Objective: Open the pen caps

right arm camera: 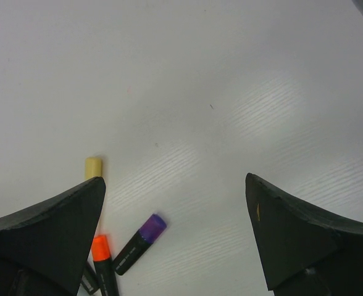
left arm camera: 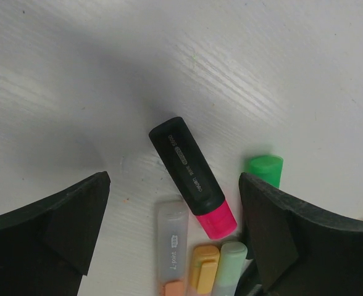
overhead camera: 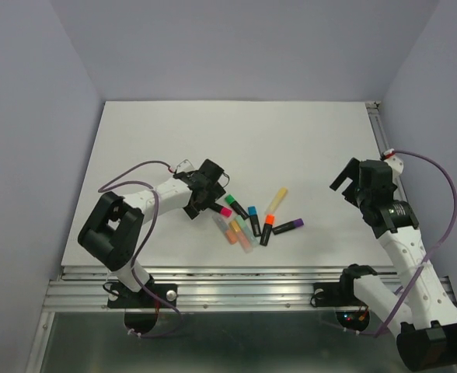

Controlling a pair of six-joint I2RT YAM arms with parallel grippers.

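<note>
The left gripper lowers onto the body of the pen beside the pink cap and closes next, since the black pen [left arm camera: 184,163] lies below, between its spread fingers.
Several highlighters lie in a loose cluster on the white table [overhead camera: 236,140]. My left gripper [overhead camera: 211,200] is open and hovers at the cluster's left edge. In the left wrist view, the gripper [left arm camera: 174,185] has a black pen [left arm camera: 184,163] with a pink cap [left arm camera: 218,220] between its spread fingers, untouched. A green cap [left arm camera: 263,169] sits by the right finger [left arm camera: 280,228]. An orange-yellow cap [left arm camera: 204,265] and pale translucent barrels [left arm camera: 172,240] lie below. My right gripper [overhead camera: 351,180] is open and empty, well to the right of the pens. Its wrist view [right arm camera: 174,182] shows the purple cap [right arm camera: 152,227], orange cap [right arm camera: 99,248] and a yellow pen end [right arm camera: 93,166].
A blue-capped pen [overhead camera: 253,213] lies mid-cluster. The table's metal rail [overhead camera: 244,276] runs along the near edge, and grey walls close in the back and sides. A metal strip [overhead camera: 380,128] borders the right edge.
</note>
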